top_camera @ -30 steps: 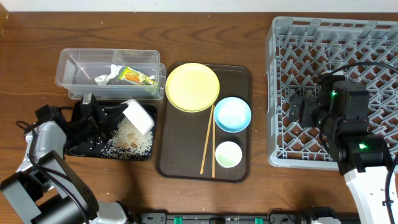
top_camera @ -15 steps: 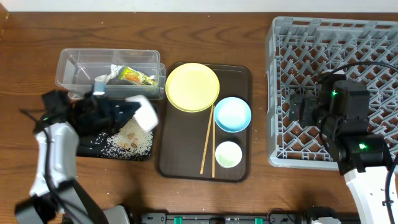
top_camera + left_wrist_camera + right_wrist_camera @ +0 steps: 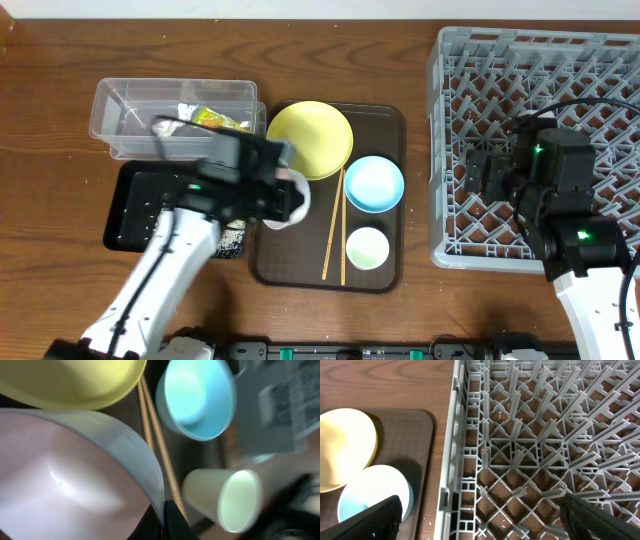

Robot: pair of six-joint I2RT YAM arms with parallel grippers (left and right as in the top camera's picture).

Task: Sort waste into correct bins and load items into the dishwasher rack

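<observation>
The brown tray (image 3: pixel 385 125) is bare beside the chopsticks, so I need to lower my left gripper with the pinkish-white bowl onto that bare part (image 3: pixel 290 238) next and let go of the bowl's rim.
My left gripper (image 3: pixel 290 195) is shut on the rim of the pinkish-white bowl (image 3: pixel 283 203), held over the left side of the brown tray (image 3: pixel 385 125). The left wrist view shows the bowl (image 3: pixel 60 485) large and blurred, its rim pinched in my left gripper (image 3: pixel 167 520). On the tray lie the yellow plate (image 3: pixel 312 138), the light blue bowl (image 3: pixel 374 184), the white cup (image 3: pixel 367 248) and the chopsticks (image 3: pixel 333 235). The clear tub (image 3: pixel 130 105) holds the wrapper (image 3: pixel 222 120) and the tissue (image 3: pixel 185 110). Beige scraps (image 3: pixel 233 240) lie in the black tray (image 3: pixel 130 210). My right gripper (image 3: pixel 480 172) hangs open over the rack (image 3: pixel 540 60).
The right wrist view looks down on the rack's left wall (image 3: pixel 451 450), with the plate (image 3: pixel 345 445) and blue bowl (image 3: pixel 375 490) beyond it. My left arm crosses the black tray's right half. Bare wood lies between the brown tray and the rack.
My left arm has swung right with the pinkish-white bowl, from above the black tray to over the brown tray. The right arm has not moved.
</observation>
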